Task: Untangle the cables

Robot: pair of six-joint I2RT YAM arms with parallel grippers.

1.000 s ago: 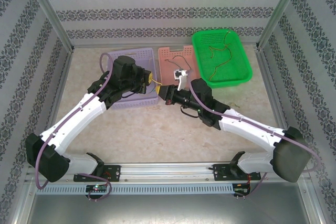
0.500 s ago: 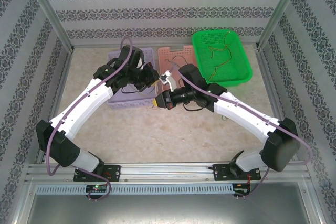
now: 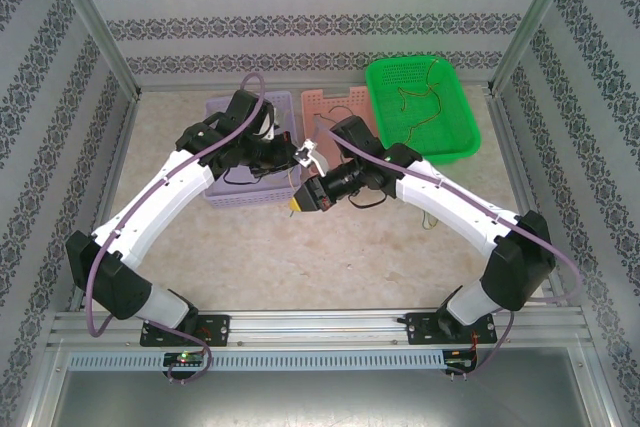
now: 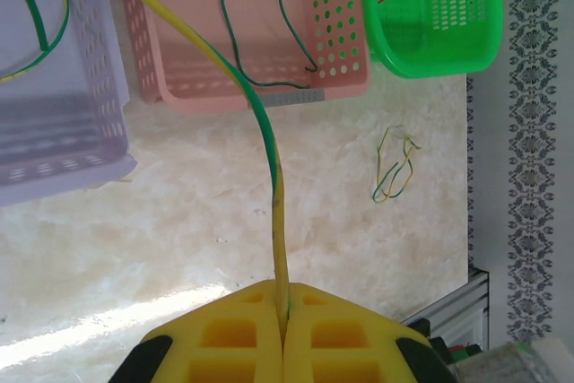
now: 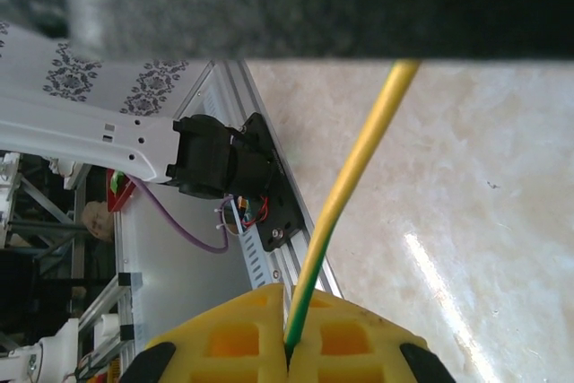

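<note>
My left gripper should next take the cable outward over the lilac basket (image 3: 248,181) (image 4: 54,109), lower it in and let it go, because a similar cable is already inside.
One of the cables, a yellow-and-green cable (image 4: 269,159), curves slackly from between the yellow fingers of my left gripper (image 4: 284,304) up over the baskets. My left gripper (image 3: 288,152) hangs shut on it beside the lilac basket. My right gripper (image 5: 291,345) is shut on the same cable (image 5: 354,186), high over the table in front of the baskets (image 3: 297,203). Another thin cable (image 4: 269,24) lies in the pink basket, one (image 4: 40,15) in the lilac basket, several (image 3: 415,112) in the green basket. A small looped cable (image 4: 395,168) lies loose on the table.
Three baskets stand in a row at the back: lilac (image 3: 225,197), pink (image 3: 340,99) and green (image 3: 462,137). Patterned walls and metal posts close in the sides. The aluminium rail (image 3: 320,327) runs along the near edge. Bare tabletop (image 3: 300,257) lies between baskets and rail.
Both arms have sunk slightly and drawn closer. The right gripper has slid left and nearer with the cable. The left gripper has moved down by the lilac basket's right end.
</note>
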